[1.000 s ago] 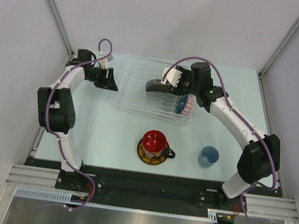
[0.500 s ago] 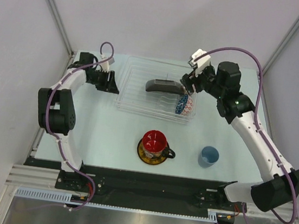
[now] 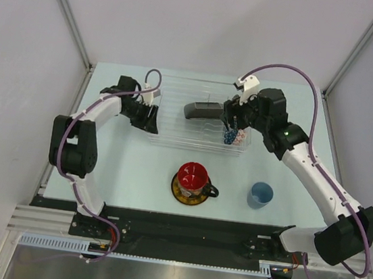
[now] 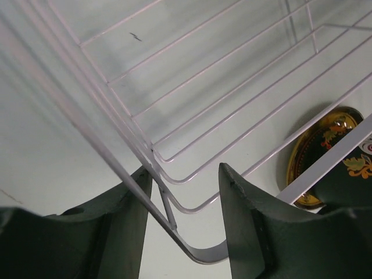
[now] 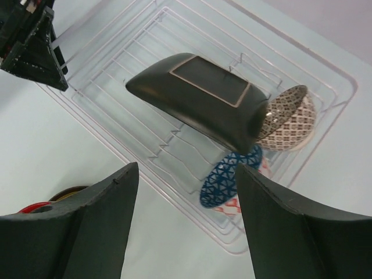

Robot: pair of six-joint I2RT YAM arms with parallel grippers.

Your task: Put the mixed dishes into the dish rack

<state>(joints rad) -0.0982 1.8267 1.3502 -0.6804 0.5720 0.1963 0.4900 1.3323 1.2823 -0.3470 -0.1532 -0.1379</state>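
The red-inside cup is back and below, still outside the rack [image 3: 175,121], so the right gripper should bring its fingers back and down to the cup, on both sides of its rack-side rim [image 3: 203,167].
The clear dish rack [image 3: 175,121] lies at the back of the table. In it a black square plate [image 3: 204,109] leans on edge, with the blue patterned bowl [image 3: 229,137] at the rack's right end. The right wrist view shows the plate [image 5: 200,99], blue bowl [image 5: 229,177] and beige patterned bowl [image 5: 290,119] together. My right gripper [image 3: 233,121] hovers open and empty above them [image 5: 186,167]. My left gripper [image 3: 150,116] is open, its fingers astride the rack's near left corner rim [image 4: 192,256]. The red-inside cup [image 3: 193,176] stands on the yellow-brown saucer [image 3: 181,195]. The light blue cup [image 3: 260,194] stands alone.
The saucer [image 4: 317,157] and dark cup [image 4: 354,174] show through the rack in the left wrist view. Grey enclosure walls stand on the left, right and back. The black rail with the arm bases [image 3: 182,227] runs along the near edge.
My left gripper has moved right onto the rack's near left corner, and the rack has shifted slightly right. My right gripper has let go of the black plate, pulled back, then come over the bowls.
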